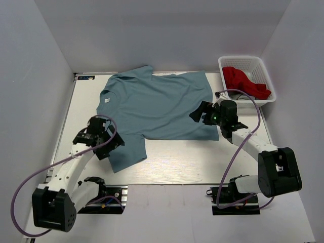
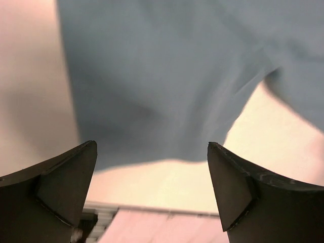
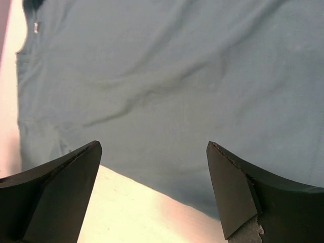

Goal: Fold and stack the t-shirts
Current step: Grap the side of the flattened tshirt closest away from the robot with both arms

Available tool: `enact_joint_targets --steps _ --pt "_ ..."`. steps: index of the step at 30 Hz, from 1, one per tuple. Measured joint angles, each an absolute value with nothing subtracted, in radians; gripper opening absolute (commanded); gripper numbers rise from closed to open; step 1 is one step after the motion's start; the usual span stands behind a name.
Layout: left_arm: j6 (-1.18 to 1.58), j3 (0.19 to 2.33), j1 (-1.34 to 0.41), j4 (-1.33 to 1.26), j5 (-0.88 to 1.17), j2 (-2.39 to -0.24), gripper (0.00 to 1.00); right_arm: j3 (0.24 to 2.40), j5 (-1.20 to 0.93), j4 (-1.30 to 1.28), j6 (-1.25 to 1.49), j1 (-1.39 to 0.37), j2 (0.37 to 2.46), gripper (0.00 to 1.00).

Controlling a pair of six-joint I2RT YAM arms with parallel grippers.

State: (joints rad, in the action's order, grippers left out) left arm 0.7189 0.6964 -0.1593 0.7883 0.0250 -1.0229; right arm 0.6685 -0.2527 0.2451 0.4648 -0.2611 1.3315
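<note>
I will next move my left gripper back and down onto the collar-side corner of the sleeve's hem, closer to the table's near edge.
A grey-blue t-shirt (image 1: 157, 104) lies spread flat on the table, collar at the left, one sleeve (image 1: 126, 151) hanging toward the near edge. My left gripper (image 1: 115, 143) is open and empty, just left of that sleeve; the left wrist view shows the sleeve (image 2: 162, 86) beyond the open jaws. My right gripper (image 1: 196, 112) is open and empty over the shirt's right part near its lower hem; the right wrist view shows the shirt body (image 3: 167, 86) and its hem edge between the jaws.
A white lattice basket (image 1: 226, 66) at the back right holds a red garment (image 1: 245, 81). The table's near edge (image 1: 162, 183) lies below the sleeve. White walls enclose the table on three sides.
</note>
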Motion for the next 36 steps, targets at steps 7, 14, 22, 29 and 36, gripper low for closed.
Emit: enact_joint_targets --steps 7,14,22,29,36 --pt "0.834 0.655 -0.186 0.925 0.038 -1.011 1.00 0.655 -0.297 0.300 0.525 -0.259 1.331 0.90" --pt "0.948 0.537 -0.194 0.924 0.040 -1.061 1.00 0.641 -0.303 0.324 0.546 -0.255 1.338 0.90" --pt "1.029 0.517 -0.194 0.907 -0.001 -1.038 0.89 0.641 -0.297 0.320 0.544 -0.255 1.381 0.90" --pt "1.054 0.519 -0.194 0.926 -0.017 -1.153 0.51 0.644 -0.270 0.303 0.542 -0.244 1.382 0.90" --pt "1.060 0.538 -0.199 0.895 -0.032 -1.174 0.00 0.645 -0.213 0.257 0.546 -0.242 1.373 0.90"
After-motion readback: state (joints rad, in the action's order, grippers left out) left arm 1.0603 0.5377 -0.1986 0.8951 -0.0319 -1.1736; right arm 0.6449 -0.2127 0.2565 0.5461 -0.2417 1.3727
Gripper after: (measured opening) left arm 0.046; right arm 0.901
